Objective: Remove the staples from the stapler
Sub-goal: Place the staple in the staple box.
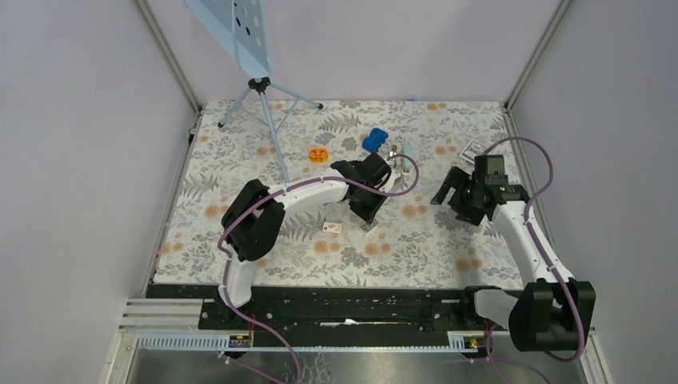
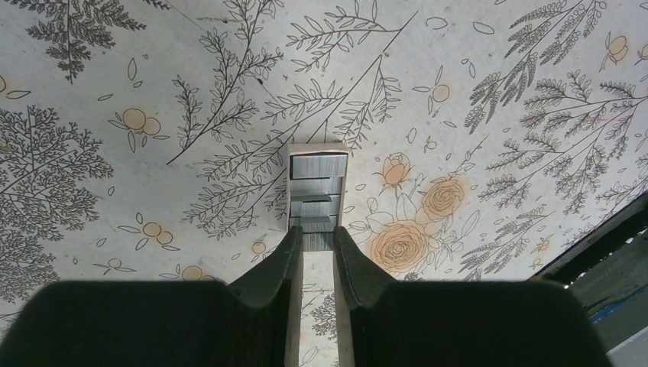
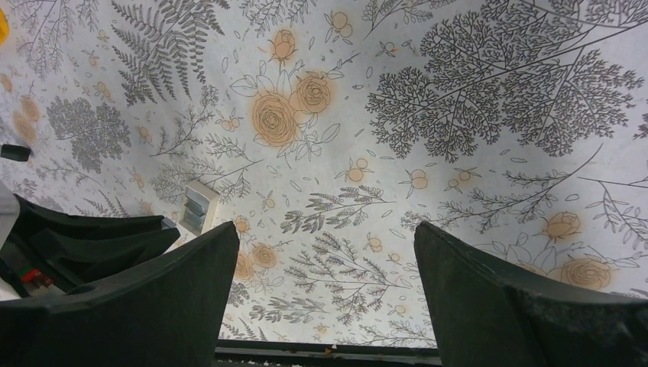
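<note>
The white open tray is below my left gripper's fingers, so next my left gripper needs to go down farther over the grey strips in the tray to let go of the staples.
My left gripper points down at the table's middle. Its fingertips are shut on a short silvery-grey strip, the staples. This strip lies at the near end of a small white open tray that holds more grey strips. The same tray shows in the right wrist view beside the left fingers. The blue stapler sits further back, apart from both grippers, with a pale metal piece next to it. Over bare cloth to the right, my right gripper hangs wide open.
A small white box with an orange mark lies left of the left gripper. An orange round object sits behind it. A tripod carrying a pale blue board stands at the back left. A printed card lies back right. The black rail marks the near edge.
</note>
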Robot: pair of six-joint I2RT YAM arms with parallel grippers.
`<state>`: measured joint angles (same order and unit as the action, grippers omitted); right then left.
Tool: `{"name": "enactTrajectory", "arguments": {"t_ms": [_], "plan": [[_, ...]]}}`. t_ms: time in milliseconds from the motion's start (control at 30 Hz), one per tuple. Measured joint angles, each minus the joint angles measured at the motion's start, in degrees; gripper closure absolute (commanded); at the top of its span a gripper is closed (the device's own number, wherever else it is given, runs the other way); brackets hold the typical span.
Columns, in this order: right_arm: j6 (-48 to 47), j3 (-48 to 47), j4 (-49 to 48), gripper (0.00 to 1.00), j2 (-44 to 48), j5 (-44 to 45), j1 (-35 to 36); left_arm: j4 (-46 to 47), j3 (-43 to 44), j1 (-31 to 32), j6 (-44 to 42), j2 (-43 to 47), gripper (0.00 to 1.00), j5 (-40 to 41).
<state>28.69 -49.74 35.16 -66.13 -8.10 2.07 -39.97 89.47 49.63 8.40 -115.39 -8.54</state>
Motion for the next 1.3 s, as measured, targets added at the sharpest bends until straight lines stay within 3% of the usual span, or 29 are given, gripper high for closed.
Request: {"name": "enactTrajectory", "arguments": {"t_ms": [500,1300], "plan": [[0.7,3.1,-3.4,0.08,-2.3,-6.4,-1.6,0.6,-0.1,1.2,-2.3,-2.1,1.00,1.8],[0.7,3.8,-4.3,0.08,-2.3,-8.8,-1.6,0.6,-0.1,1.9,-2.6,-2.8,0.95,2.3]]}}
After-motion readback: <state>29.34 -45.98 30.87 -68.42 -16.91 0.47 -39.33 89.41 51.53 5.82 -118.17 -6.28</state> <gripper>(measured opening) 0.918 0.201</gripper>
